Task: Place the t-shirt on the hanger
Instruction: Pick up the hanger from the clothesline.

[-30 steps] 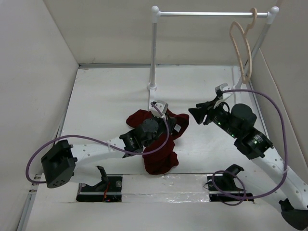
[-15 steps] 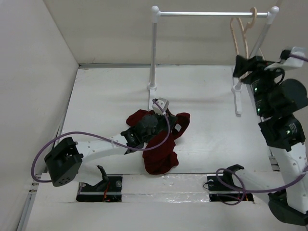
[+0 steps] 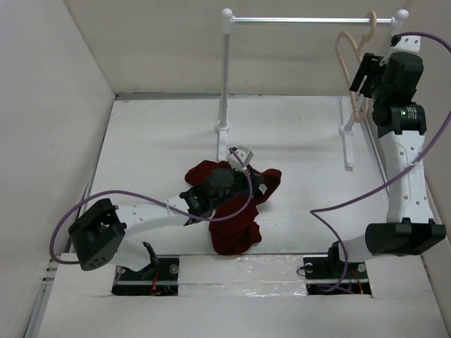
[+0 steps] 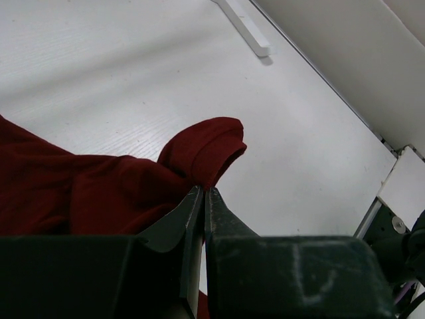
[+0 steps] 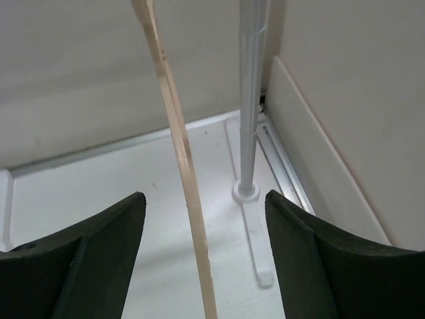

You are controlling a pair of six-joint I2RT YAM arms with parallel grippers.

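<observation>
The thin piece of the hanger already runs between my right gripper's open fingers. So next, my right gripper eases slightly left in the wrist view and closes around that piece.
The maroon t-shirt [image 3: 232,232] lies crumpled on the white table in front of the left arm. My left gripper [image 3: 255,184] is low over the heap and shut on a fold of the t-shirt [image 4: 99,193]; in the left wrist view its tips [image 4: 204,191] pinch the cloth beside a rolled sleeve. The cream hanger [image 3: 350,70] hangs by its hook from the right end of the rail. My right gripper [image 3: 359,74] is raised up to it and open. In the right wrist view the thin hanger strip [image 5: 179,146] runs down between the spread fingers [image 5: 204,195], touching neither.
The white rail stand [image 3: 303,20] spans the back of the table, with a left post [image 3: 225,77] and a right post [image 5: 249,100] on flat feet. Box walls close in on the left, back and right. Purple cables loop from both arms.
The right arm has swung up from the table's middle to the hanger on the rail, and its jaws have spread wider. The left gripper has stayed shut on the t-shirt, shifting only slightly.
</observation>
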